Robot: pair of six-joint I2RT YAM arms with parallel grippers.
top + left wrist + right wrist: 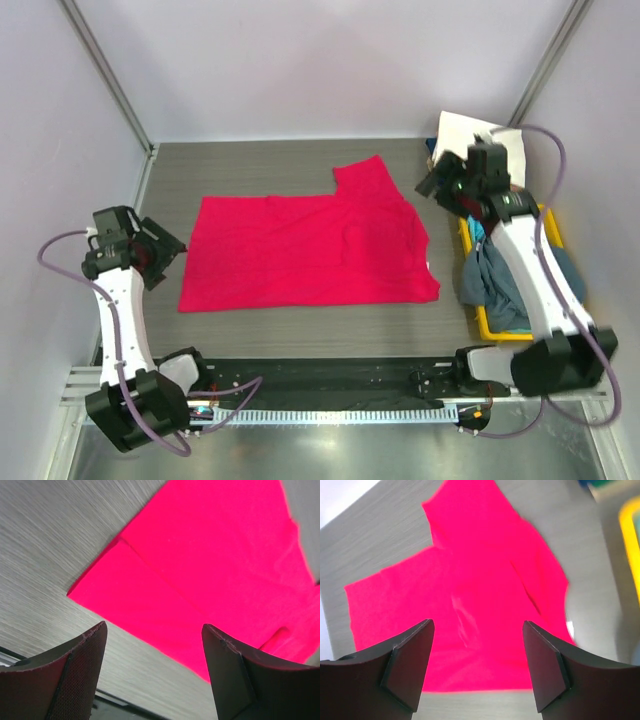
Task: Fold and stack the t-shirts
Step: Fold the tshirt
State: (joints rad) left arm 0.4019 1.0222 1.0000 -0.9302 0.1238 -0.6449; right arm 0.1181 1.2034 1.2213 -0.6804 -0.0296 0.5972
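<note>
The far sleeve sticks out over bare tabletop, so the robot's right gripper should move outward and go down onto the sleeve's tip corner toward the white cloth.
A crimson-pink t-shirt lies spread flat in the middle of the table, one sleeve pointing to the back. My left gripper hovers open just off its left edge, holding nothing; in the left wrist view the gripper is above the shirt's near-left corner. My right gripper is open and empty above the shirt's back right corner; its wrist view shows the gripper over the shirt. A slate blue-grey shirt and a bit of teal cloth lie bundled in the tray.
A yellow plastic tray stands at the right edge under the right arm, its rim also in the right wrist view. White cloth lies at the back right corner. Grey walls close in the table on three sides.
</note>
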